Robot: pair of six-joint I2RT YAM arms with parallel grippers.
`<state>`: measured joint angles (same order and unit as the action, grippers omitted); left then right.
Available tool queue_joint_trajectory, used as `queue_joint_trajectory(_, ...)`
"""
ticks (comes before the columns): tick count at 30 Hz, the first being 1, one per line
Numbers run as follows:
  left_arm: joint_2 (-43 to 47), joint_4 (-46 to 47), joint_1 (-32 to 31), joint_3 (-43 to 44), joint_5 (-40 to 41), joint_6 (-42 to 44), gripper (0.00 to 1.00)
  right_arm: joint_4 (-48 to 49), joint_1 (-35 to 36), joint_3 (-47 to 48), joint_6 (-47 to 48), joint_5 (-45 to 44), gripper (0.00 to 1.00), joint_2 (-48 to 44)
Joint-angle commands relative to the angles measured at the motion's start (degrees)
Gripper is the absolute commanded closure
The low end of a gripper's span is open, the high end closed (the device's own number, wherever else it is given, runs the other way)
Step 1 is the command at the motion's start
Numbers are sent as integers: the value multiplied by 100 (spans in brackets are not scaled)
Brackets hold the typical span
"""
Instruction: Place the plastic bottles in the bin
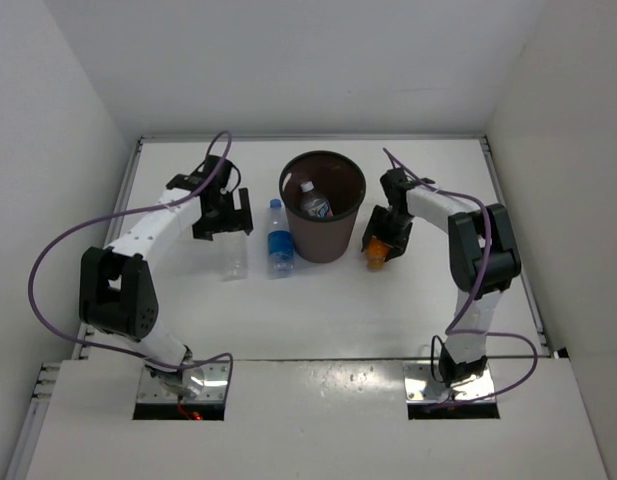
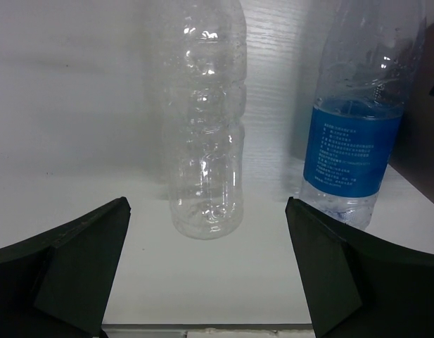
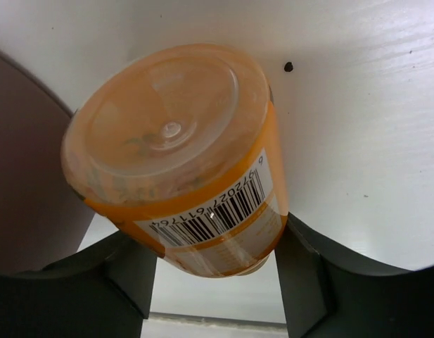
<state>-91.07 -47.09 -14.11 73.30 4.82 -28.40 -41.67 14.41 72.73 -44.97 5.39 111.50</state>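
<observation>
My right gripper eases away from the bin's side next, rises high, then crosses over the bin's opening. That side stands close beside the orange bottle (image 3: 178, 155).
The brown bin (image 1: 323, 235) stands mid-table with the white-labelled bottle (image 1: 314, 203) inside it. The blue-labelled bottle (image 1: 279, 240) lies just left of the bin, and the plain clear bottle (image 1: 234, 258) lies left of that. My left gripper (image 1: 223, 215) is open and empty, just behind these two. In the left wrist view the clear bottle (image 2: 206, 120) and the blue-labelled bottle (image 2: 354, 127) lie beyond the open left gripper (image 2: 207, 260). My right gripper (image 1: 380, 243) is shut on the tilted orange bottle (image 3: 178, 155) right of the bin; its base faces the camera.
White walls close in the table on the left, back and right. The bin's wall (image 3: 20, 176) is close to the left of the right gripper, and it also shows at the right edge of the left wrist view (image 2: 422, 148).
</observation>
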Motion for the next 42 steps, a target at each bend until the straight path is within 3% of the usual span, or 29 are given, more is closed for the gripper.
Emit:
queue_joint_trajectory(1,36,-2,119,159,-7,107,0,-33,-123,65,15,-90,50,-15)
queue_joint_trajectory(7,-16,-2,172,106,-60,107,0,-482,-255,364,15,-512,92,-523)
queue_joint_trajectory(10,-16,50,172,106,-60,107,0,-666,-308,636,15,-644,100,-893)
queue_joint_trajectory(16,-16,104,172,54,-166,107,0,-1203,-360,1515,15,-1048,100,-1446)
queue_joint_trajectory(21,36,209,172,-52,-350,107,0,-1764,-300,3148,67,-1514,100,-1641)
queue_joint_trajectory(25,202,437,172,-184,-647,185,0,-1496,-176,4371,173,-701,100,-1509)
queue_joint_trajectory(31,388,692,224,-316,-973,186,0,-1186,719,4934,296,-231,100,-1114)
queue_joint_trajectory(35,265,964,540,-377,-2261,449,0,-1246,1309,4936,445,-397,100,-929)
queue_joint_trajectory(38,265,1087,873,-430,-2608,450,0,-1247,1573,4620,550,-521,100,-929)
queue_joint_trajectory(39,265,1088,953,-491,-2661,397,0,-1247,1634,4479,551,-521,98,-929)
queue_joint_trajectory(40,213,1088,1023,-492,-2662,397,0,-1299,1713,4478,551,-591,78,-929)
queue_joint_trajectory(41,212,1088,1181,-492,-2740,397,0,-1361,1714,4478,612,-679,68,-929)
queue_joint_trajectory(42,212,1088,1252,-492,-2741,397,0,-1413,1714,4539,612,-679,48,-929)
